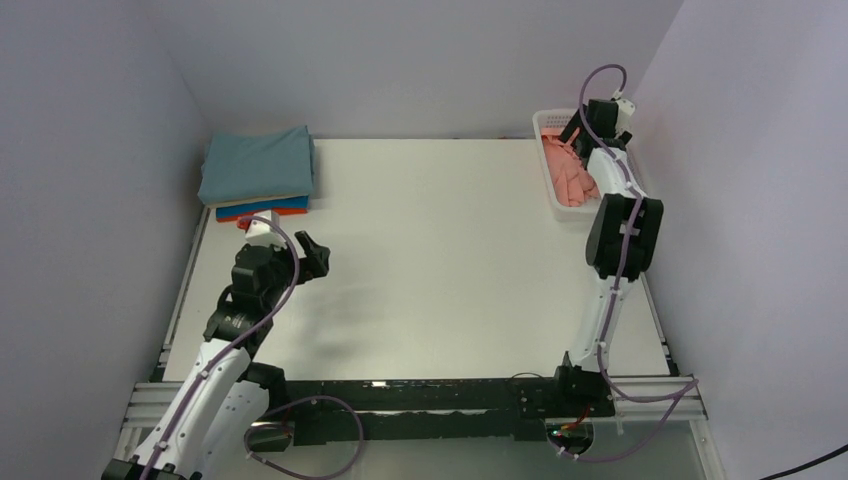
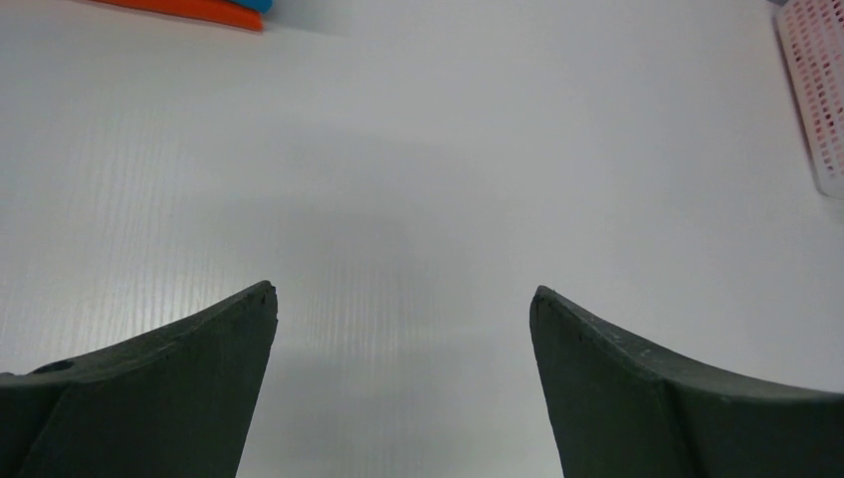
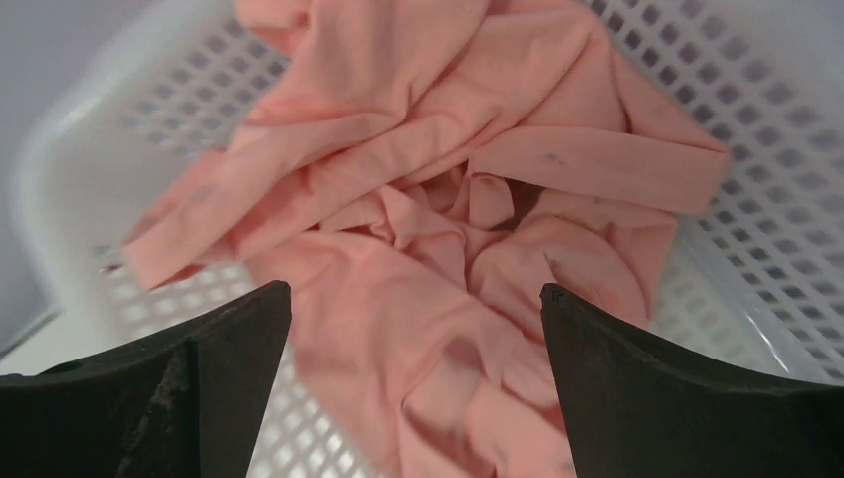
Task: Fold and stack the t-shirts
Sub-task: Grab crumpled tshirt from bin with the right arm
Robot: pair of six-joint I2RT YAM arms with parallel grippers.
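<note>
My right gripper lowers into the basket onto the small bunched fold at the shirt's middle (image 1: pixel 571 148) (image 3: pixel 426 229) next, as that fold lines up with its open fingers' gap.
A crumpled salmon-pink t-shirt (image 1: pixel 572 176) lies in a white mesh basket (image 1: pixel 549 124) at the far right; it fills the right wrist view (image 3: pixel 438 229). My right gripper (image 3: pixel 413 294) is open just above the shirt, holding nothing; in the top view it (image 1: pixel 575 135) hangs over the basket. A stack of folded t-shirts sits at the far left, teal (image 1: pixel 258 165) on top, then cream, blue (image 1: pixel 285 203) and orange-red (image 1: pixel 262 213). My left gripper (image 2: pixel 403 294) is open and empty over bare table; in the top view it (image 1: pixel 318 258) is below the stack.
The white table (image 1: pixel 440 250) is bounded by walls on the left, back and right. The basket's mesh wall (image 2: pixel 816 90) shows at the right edge of the left wrist view, and the orange-red shirt's edge (image 2: pixel 199 10) at its top left.
</note>
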